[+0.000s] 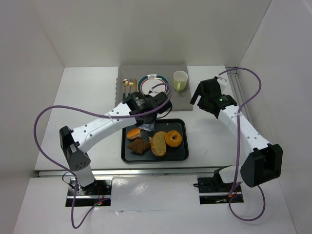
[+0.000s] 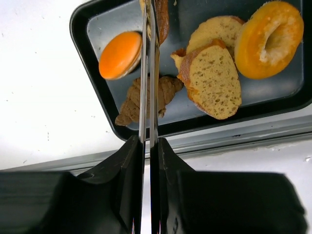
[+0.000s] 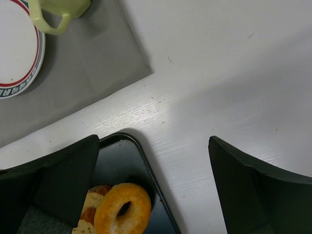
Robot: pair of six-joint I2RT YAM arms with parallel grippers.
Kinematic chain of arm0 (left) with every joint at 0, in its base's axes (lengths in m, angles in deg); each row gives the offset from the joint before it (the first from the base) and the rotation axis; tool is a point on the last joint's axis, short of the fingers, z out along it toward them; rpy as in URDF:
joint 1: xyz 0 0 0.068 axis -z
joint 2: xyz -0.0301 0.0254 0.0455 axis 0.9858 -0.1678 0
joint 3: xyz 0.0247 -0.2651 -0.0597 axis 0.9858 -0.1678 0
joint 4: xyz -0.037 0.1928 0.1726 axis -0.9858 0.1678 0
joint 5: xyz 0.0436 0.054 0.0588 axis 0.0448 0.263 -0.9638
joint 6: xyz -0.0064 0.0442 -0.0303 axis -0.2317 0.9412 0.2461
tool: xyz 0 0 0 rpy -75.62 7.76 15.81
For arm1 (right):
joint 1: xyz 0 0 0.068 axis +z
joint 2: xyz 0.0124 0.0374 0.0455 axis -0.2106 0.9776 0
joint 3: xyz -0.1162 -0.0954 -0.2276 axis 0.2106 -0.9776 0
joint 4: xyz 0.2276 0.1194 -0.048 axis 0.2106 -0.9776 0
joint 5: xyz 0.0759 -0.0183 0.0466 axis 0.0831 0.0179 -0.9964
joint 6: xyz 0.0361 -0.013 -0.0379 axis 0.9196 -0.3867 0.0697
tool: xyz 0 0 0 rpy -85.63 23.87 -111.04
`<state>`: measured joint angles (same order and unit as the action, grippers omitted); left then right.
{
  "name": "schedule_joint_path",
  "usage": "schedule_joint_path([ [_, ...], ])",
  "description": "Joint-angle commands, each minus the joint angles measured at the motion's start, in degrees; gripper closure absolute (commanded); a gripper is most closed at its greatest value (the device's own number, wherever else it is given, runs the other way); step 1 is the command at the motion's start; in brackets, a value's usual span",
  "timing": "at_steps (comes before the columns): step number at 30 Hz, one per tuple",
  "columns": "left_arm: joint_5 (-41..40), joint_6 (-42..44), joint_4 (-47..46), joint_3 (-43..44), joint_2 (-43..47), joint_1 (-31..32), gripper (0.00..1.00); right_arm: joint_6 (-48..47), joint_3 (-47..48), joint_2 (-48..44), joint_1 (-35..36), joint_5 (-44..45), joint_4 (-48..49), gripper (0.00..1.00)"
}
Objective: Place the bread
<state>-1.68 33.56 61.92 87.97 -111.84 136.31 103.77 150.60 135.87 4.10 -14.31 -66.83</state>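
The tongs go outward with my left gripper next, past the tray's far edge, over the grey mat, above the white plate [image 1: 151, 84], empty for the bread [image 1: 158, 144].
A black tray [image 1: 124, 146] holds an orange bun [image 1: 134, 133], a dark croissant [image 1: 140, 146], sliced bread [image 1: 158, 144] and a glazed doughnut [image 1: 173, 139]. My left gripper [image 2: 148, 141] is shut on a pair of thin metal tongs [image 2: 148, 73], whose blades are squeezed nearly together. The blades reach over the croissant [image 2: 168, 87], past the bun [image 2: 119, 54], to a brown crusty piece [image 2: 162, 19] at the frame's top edge; whether they pinch it is hidden. My right gripper [image 3: 156, 185] hangs open above the table, off the tray's far right corner.
Beyond the tray a grey mat [image 1: 131, 73] carries a white plate [image 1: 153, 82] with a coloured rim, a pale green cup [image 1: 180, 80] and gold cutlery [image 1: 127, 84]. White walls enclose the table on three sides. A metal rail runs along its near edge.
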Motion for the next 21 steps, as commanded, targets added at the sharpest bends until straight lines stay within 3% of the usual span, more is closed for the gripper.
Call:
schedule_joint_path([
  [1,-0.47,2.69,1.65,3.68,2.45,-2.96,1.0,0.33,-0.47,-0.88,-0.25,0.63,0.93,0.0],
  [6,-0.65,8.04,-5.81,9.3,-0.34,-10.85,1.0,0.33,-1.0,-2.11,-0.25,1.15,0.93,0.0],
  [12,5.67,12.88,-18.19,12.29,-5.53,-19.3,1.0,0.33,-0.3,-0.71,-0.25,0.63,1.46,0.0],
  [21,10.43,14.82,-26.83,22.99,-21.44,-23.97,1.0,-0.2,1.02,-0.18,-0.25,-0.08,1.02,0.0],
])
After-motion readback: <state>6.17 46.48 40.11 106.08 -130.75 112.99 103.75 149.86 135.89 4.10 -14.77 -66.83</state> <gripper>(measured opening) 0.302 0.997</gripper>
